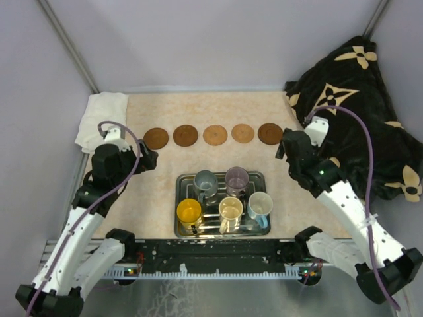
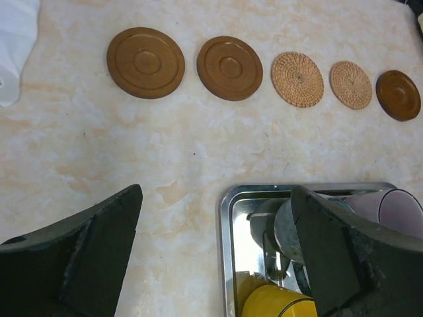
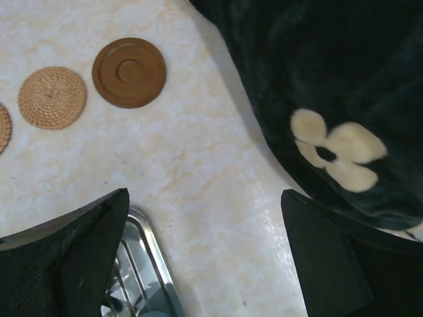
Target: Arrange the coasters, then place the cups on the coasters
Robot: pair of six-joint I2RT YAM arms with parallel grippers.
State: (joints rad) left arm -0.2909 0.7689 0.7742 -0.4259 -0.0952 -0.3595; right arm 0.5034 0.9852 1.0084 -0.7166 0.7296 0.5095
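Observation:
The light blue cup's handle [image 1: 263,222] is below and back from my right gripper and sticks out clear of the other cups, so the gripper will move back and down onto it next.
Several brown round coasters [image 1: 215,135] lie in a row across the far part of the table; the left wrist view shows smooth wooden ones [image 2: 145,63] and woven ones [image 2: 297,79]. Several cups stand inside the metal tray [image 1: 264,176]: grey [image 1: 205,179], purple [image 1: 236,178], orange-yellow [image 1: 189,212], cream [image 1: 230,210] and light blue [image 1: 260,205]. My left gripper [image 1: 149,158] [image 2: 217,198] hangs open left of the tray, holding nothing. Right of the tray, near the rightmost coaster [image 3: 129,72], my right gripper [image 1: 283,146] [image 3: 203,198] is open and holds nothing.
A white cloth [image 1: 100,119] lies at the far left corner. A black blanket with beige flowers [image 1: 360,99] is heaped along the right side, close to my right gripper. Grey walls enclose the back and sides.

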